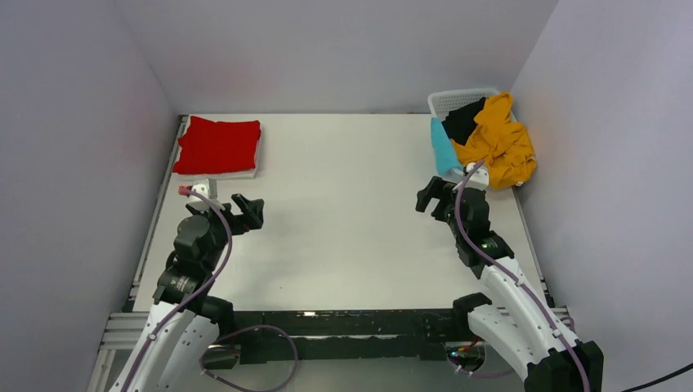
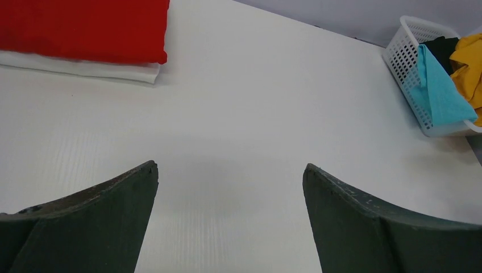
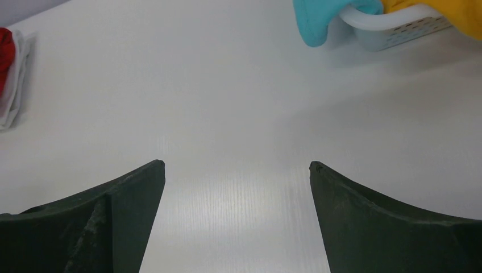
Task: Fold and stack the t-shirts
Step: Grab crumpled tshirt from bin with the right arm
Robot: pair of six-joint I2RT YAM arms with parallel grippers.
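Observation:
The mustard-orange t-shirt lies atop the basket's pile, so my right gripper moves outward and to the right in the top view next, then down onto it.
A folded red t-shirt lies on a folded white cloth at the table's far left. The white lattice basket at the far right holds a mustard-orange t-shirt, a black one and a teal one that hangs over its rim. My left gripper is open above bare table, nearer than the red shirt. My right gripper is open, just in front of the basket.
Grey walls close in the table on the left, back and right. The mustard-orange shirt spills over the basket's right side toward the wall. Both arm bases stand at the near edge.

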